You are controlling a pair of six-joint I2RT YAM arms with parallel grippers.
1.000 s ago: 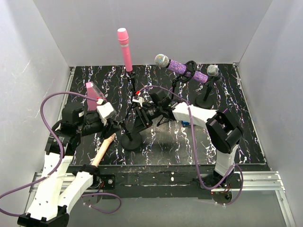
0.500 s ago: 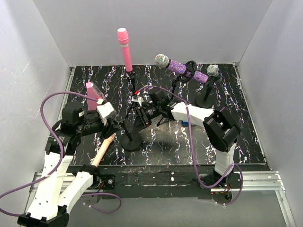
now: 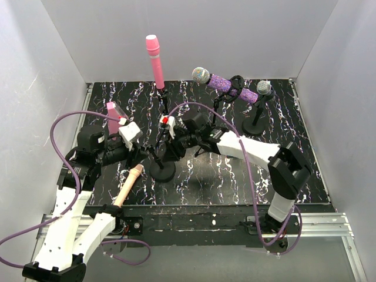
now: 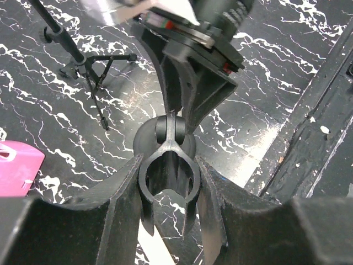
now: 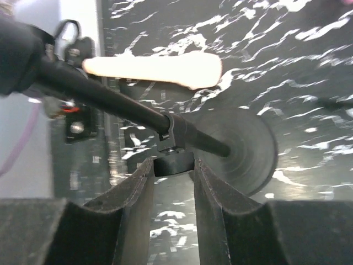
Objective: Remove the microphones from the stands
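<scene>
My left gripper moves the empty stand outward onto the bare tabletop by the pink object next and releases it, since the peach microphone (image 3: 128, 186) lies loose.
A black stand with a round base (image 3: 163, 172) leans low over the marbled table, held between both grippers. Its clip (image 4: 168, 144) is empty. My left gripper (image 3: 145, 154) is shut on that clip in the left wrist view (image 4: 169, 185). My right gripper (image 3: 167, 147) is shut on the clamp knob (image 5: 175, 165) of the stand's pole (image 5: 105, 94), close to the base (image 5: 242, 149). A peach microphone (image 3: 128, 186) lies loose on the table near the front edge, left of the base. It also shows in the right wrist view (image 5: 154, 69).
A pink microphone (image 3: 154, 59) stands upright on a stand at the back. A purple glitter microphone (image 3: 226, 84) sits on another stand, with a small grey-headed one (image 3: 264, 88) beside it. A pink object (image 3: 111, 110) lies at the left. White walls surround the table.
Both grippers and the stand have shifted slightly away from the front edge and left. The right arm has stretched out, its elbow moving right. The peach microphone has not moved.
</scene>
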